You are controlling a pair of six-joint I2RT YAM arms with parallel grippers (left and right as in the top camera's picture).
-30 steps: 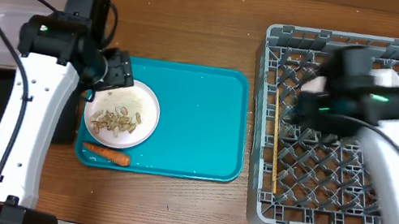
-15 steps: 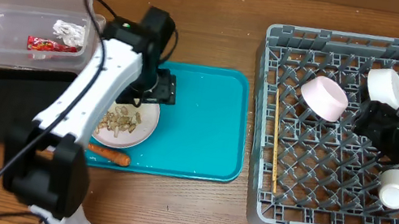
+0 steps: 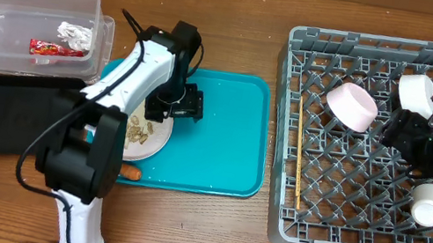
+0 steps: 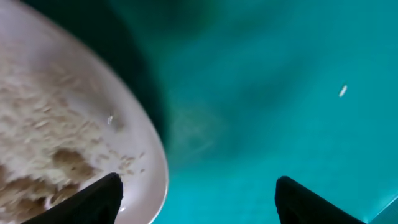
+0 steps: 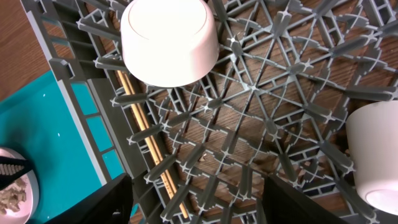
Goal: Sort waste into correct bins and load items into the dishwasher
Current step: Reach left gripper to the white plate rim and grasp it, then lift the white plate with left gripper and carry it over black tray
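My left gripper has the white plate's rim [image 3: 168, 133] [image 4: 161, 179] on the side facing the rack between its open fingers, clear of scraps, so it should lower astride it next.
A white plate [image 3: 150, 135] with beige food scraps [image 4: 37, 124] lies on the left of the teal tray [image 3: 223, 132]. My left gripper [image 3: 170, 110] hangs open low over the plate's right rim [image 4: 152, 162], one finger above the plate and the other above the tray. An orange carrot [image 3: 130, 172] peeks out at the tray's front edge. The clear tub [image 3: 2, 21] holds a foil ball [image 3: 76, 31] and a red wrapper [image 3: 55, 48]. In the grey rack [image 3: 357, 236] sit two bowls [image 3: 353, 107] [image 3: 418, 93], a cup [image 3: 430, 202] and chopsticks [image 3: 298, 154]. My right gripper [image 3: 401, 129] is open above the rack, empty.
A black tray [image 3: 4, 111] lies in front of the clear tub at the table's left. In the right wrist view the bowl [image 5: 169, 40] is ahead, the cup [image 5: 373, 155] at the right edge, and the chopsticks [image 5: 146, 137] run along the rack's left wall.
My left arm swung from the plate's left side over to its right rim. My right arm drew back from the rack's middle to its right side, uncovering the bowls and cup.
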